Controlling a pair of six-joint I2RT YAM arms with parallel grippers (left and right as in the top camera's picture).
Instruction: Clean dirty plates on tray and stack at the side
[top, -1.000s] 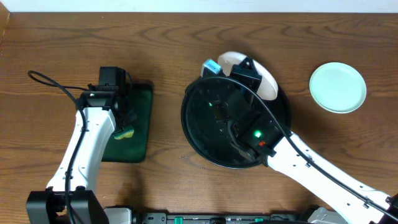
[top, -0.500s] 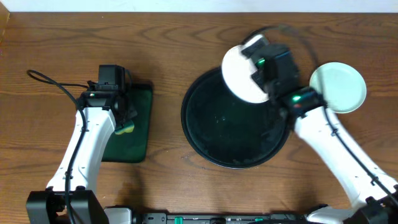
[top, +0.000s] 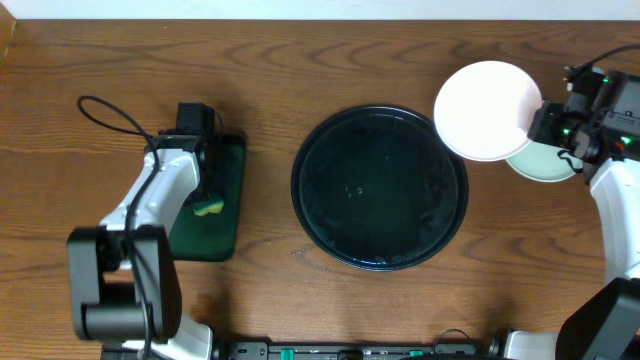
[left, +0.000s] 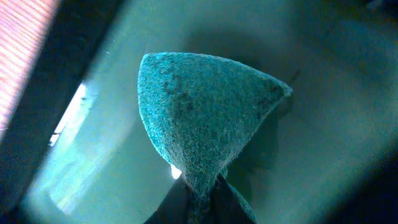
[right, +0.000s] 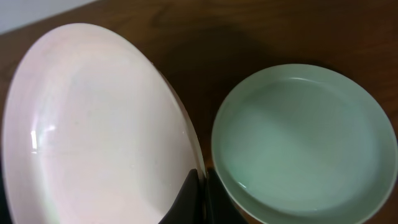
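Note:
My right gripper is to move the white plate (top: 485, 108) to the right in the overhead view and lower it onto the pale-mint plate (top: 545, 165), which it covers only partly.
The large round black tray (top: 380, 190) sits mid-table with no plates on it. My right gripper (top: 540, 125) is shut on the rim of a white plate (top: 485, 108) and holds it above the table, right of the tray, partly over a pale-mint plate (top: 545, 165) that lies on the table at the far right. In the right wrist view the white plate (right: 93, 130) is pinched at its edge by my fingers (right: 200, 199), with the mint plate (right: 305, 143) beside it. My left gripper (left: 205, 202) is shut on a teal sponge (left: 205, 118), which also shows in the overhead view (top: 208, 207).
A rectangular dark-green tray (top: 215, 225) lies at the left under the left gripper. A black cable (top: 110, 115) loops above the left arm. The table's back edge meets a white wall at the top.
My right arm has carried the white plate from the tray's back rim to the right, to just above the mint plate. The left arm has shifted slightly over the green tray.

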